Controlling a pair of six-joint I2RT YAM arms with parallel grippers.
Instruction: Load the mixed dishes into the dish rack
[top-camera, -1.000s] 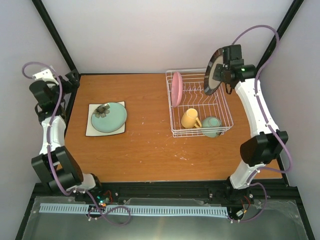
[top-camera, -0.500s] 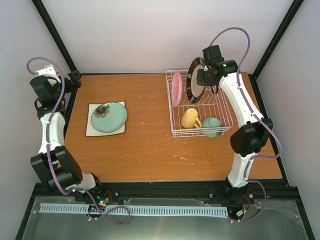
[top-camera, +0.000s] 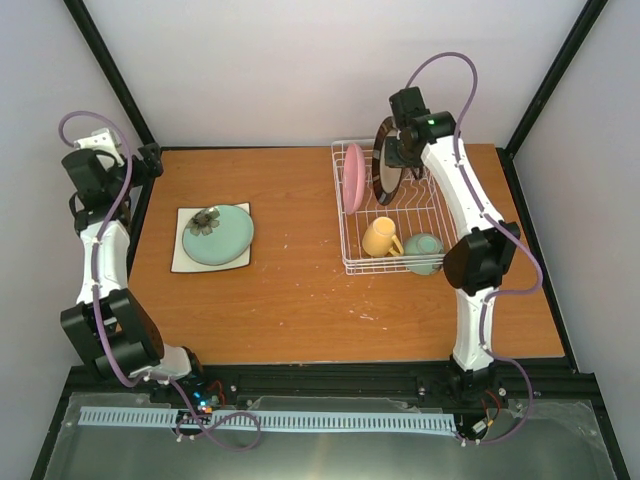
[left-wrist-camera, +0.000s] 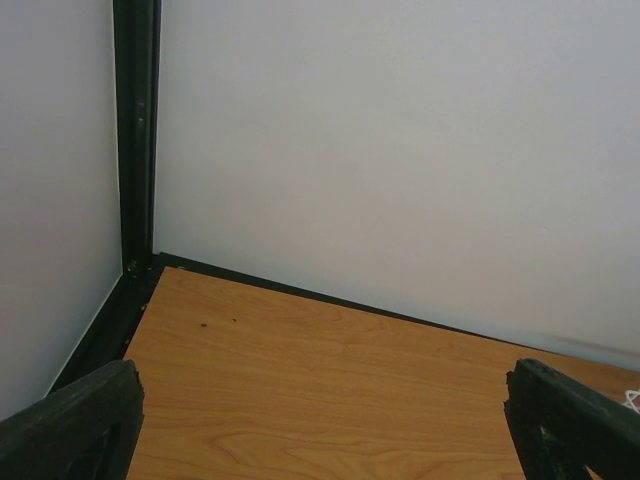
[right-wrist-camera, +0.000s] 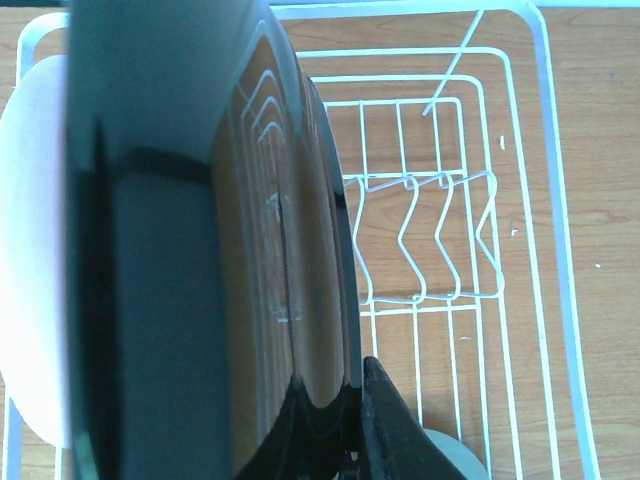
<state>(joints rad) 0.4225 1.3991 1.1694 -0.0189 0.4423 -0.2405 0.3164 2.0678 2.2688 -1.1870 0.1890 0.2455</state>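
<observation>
The dark-rimmed beige plate comes down toward the pink plate next in my right gripper, and its lower rim goes between the wires.
The white wire dish rack (top-camera: 440, 215) stands at the back right. In it a pink plate (top-camera: 352, 178) stands upright at its left end, with a yellow mug (top-camera: 380, 237) and a mint-green bowl (top-camera: 424, 252) in front. My right gripper (top-camera: 398, 150) is shut on the rim of the dark-rimmed beige plate (top-camera: 385, 165) and holds it on edge above the slots, just right of the pink plate. In the right wrist view the plate (right-wrist-camera: 200, 250) fills the left, clamped by my finger (right-wrist-camera: 395, 425). A green plate (top-camera: 220, 238) lies on the white square plate (top-camera: 183, 264) at the left. My left gripper (top-camera: 140, 160) is open and empty at the back left corner.
A small dark flower-shaped object (top-camera: 206, 221) lies on the green plate. The black frame posts and white walls close in the back and sides. The left wrist view shows bare wood, the wall and a frame post (left-wrist-camera: 135, 130), with my two fingertips (left-wrist-camera: 70, 430) at the bottom corners.
My right arm has carried the dark-rimmed plate leftward from the rack's back right corner to just beside the pink plate. The left arm has barely moved.
</observation>
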